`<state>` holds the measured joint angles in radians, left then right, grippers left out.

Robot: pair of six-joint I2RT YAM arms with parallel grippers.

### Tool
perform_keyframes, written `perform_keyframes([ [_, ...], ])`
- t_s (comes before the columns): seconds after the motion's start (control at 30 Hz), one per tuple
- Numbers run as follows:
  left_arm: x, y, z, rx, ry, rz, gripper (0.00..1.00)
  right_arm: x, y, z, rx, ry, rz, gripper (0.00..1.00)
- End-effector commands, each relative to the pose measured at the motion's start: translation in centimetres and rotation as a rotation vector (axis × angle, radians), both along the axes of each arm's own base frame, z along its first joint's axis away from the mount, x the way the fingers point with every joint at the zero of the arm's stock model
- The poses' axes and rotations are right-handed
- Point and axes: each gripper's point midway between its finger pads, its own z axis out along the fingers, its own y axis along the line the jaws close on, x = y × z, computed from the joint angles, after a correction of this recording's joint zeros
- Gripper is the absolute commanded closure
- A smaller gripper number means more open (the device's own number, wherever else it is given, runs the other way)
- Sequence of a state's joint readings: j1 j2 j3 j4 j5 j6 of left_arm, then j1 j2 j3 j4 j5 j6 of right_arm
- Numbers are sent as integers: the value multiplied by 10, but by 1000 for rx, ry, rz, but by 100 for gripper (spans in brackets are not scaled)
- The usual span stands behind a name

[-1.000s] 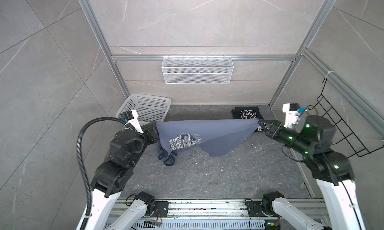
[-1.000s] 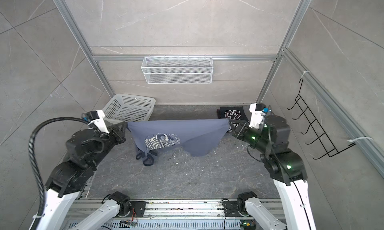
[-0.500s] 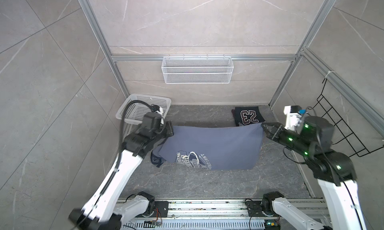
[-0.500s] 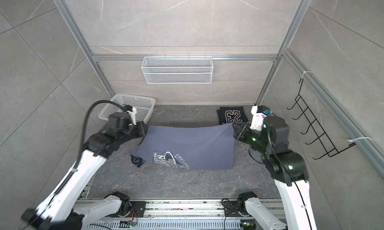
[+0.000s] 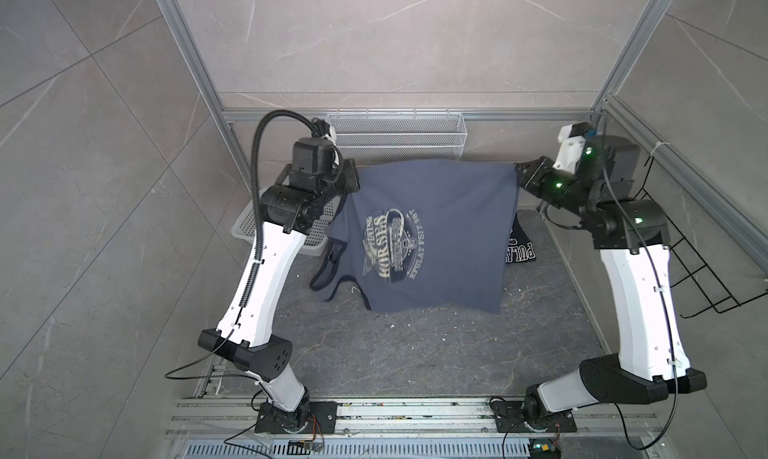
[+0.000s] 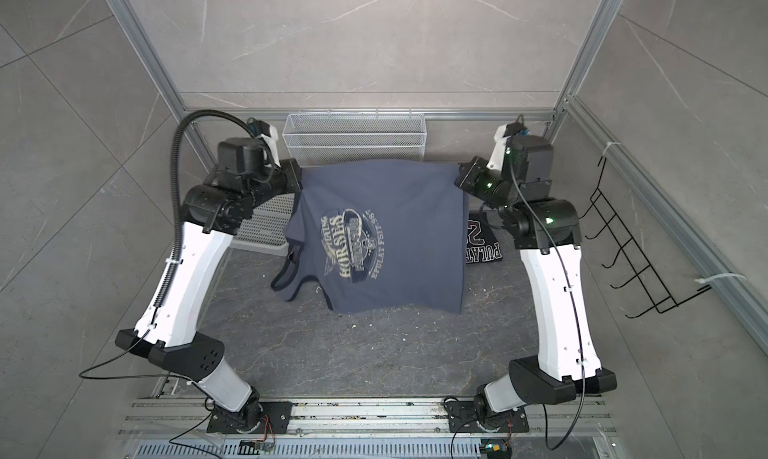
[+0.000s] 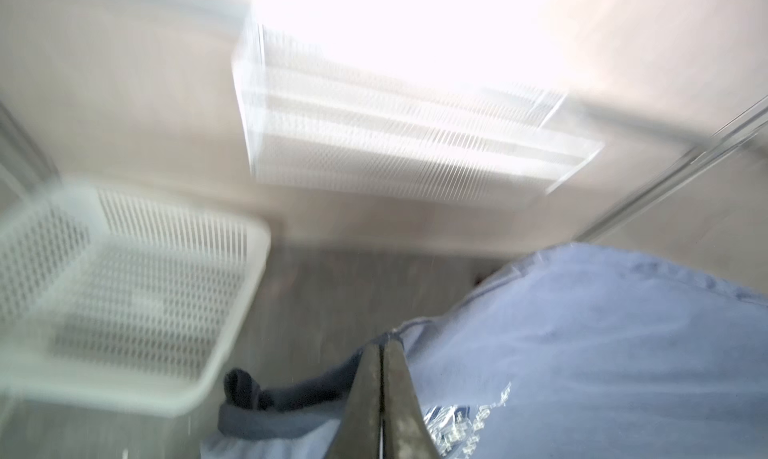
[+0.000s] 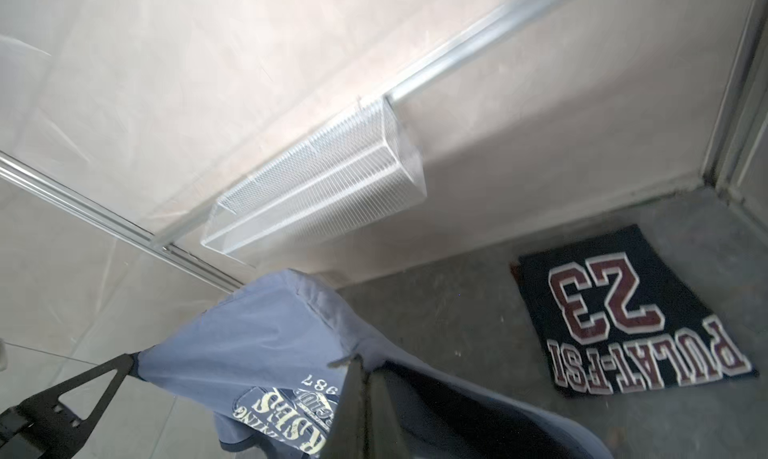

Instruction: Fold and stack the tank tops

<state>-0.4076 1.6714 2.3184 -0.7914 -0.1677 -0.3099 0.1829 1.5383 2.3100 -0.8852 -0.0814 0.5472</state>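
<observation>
Next, my left gripper draws back and down to release the tank top's corner on the near floor, which lies below and back from it, bare of cloth.
The slate blue-grey tank top hangs in the air by its upper edge, stretched between my two grippers, with its white print facing the front. My left gripper is shut on its left corner. My right gripper is shut on its right corner. The strap end droops at the lower left. The dark navy tank top lies folded on the floor at the back right, partly hidden behind the hanging cloth in both top views.
A white perforated basket sits on the floor at the back left, partly behind my left arm. A white wire shelf is fixed to the back wall. A black wire rack hangs on the right wall.
Both arms have risen and carried the blue-grey top up off the floor. It was spread low half a second ago and now hangs high between the grippers.
</observation>
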Motion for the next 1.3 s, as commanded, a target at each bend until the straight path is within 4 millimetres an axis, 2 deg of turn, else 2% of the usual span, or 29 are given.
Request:
perform_keyframes([
  [0.0,-13,13,52,73,-183,6,100,-6,-6,18,-43,-33,-21,100],
  [0.07,-22,12,57,80,-212,-22,100,-9,0,17,-38,-27,18,100],
  [0.13,-34,11,45,76,-205,-52,100,-15,8,3,-29,-7,66,100],
  [0.17,-40,10,33,65,-191,-69,100,-17,11,-10,-23,8,89,100],
  [0.23,-54,5,-4,35,-127,-126,100,-28,17,-36,-1,33,130,100],
  [0.27,-59,1,-28,21,-73,-156,100,-32,20,-53,3,64,149,100],
  [0.37,-86,-11,-116,-71,131,-239,100,-53,29,-125,15,204,220,100],
  [0.43,-110,-17,-188,-147,285,-269,100,-69,32,-186,29,308,251,100],
  [0.53,-149,-16,-290,-212,544,-253,100,-99,25,-276,2,485,237,100],
  [0.63,-193,-6,-360,-212,782,-198,100,-132,15,-347,-24,655,217,100],
  [0.7,-216,1,-392,-219,905,-147,100,-152,12,-380,-10,742,204,100],
  [0.8,-241,2,-422,-244,1018,-129,100,-176,6,-418,19,857,163,100],
  [0.93,-254,-1,-440,-249,1059,-126,100,-202,-12,-449,27,1005,28,100],
  [1.03,-261,-10,-447,-239,1081,-155,100,-215,-24,-456,21,1037,-51,100],
  [1.07,-263,-12,-447,-216,1076,-160,97,-219,-28,-455,25,1031,-76,100],
  [1.13,-266,-12,-446,-170,1066,-150,93,-227,-35,-453,30,1024,-121,100],
  [1.27,-268,-4,-437,-115,1023,-110,90,-246,-49,-454,30,1034,-208,100],
])
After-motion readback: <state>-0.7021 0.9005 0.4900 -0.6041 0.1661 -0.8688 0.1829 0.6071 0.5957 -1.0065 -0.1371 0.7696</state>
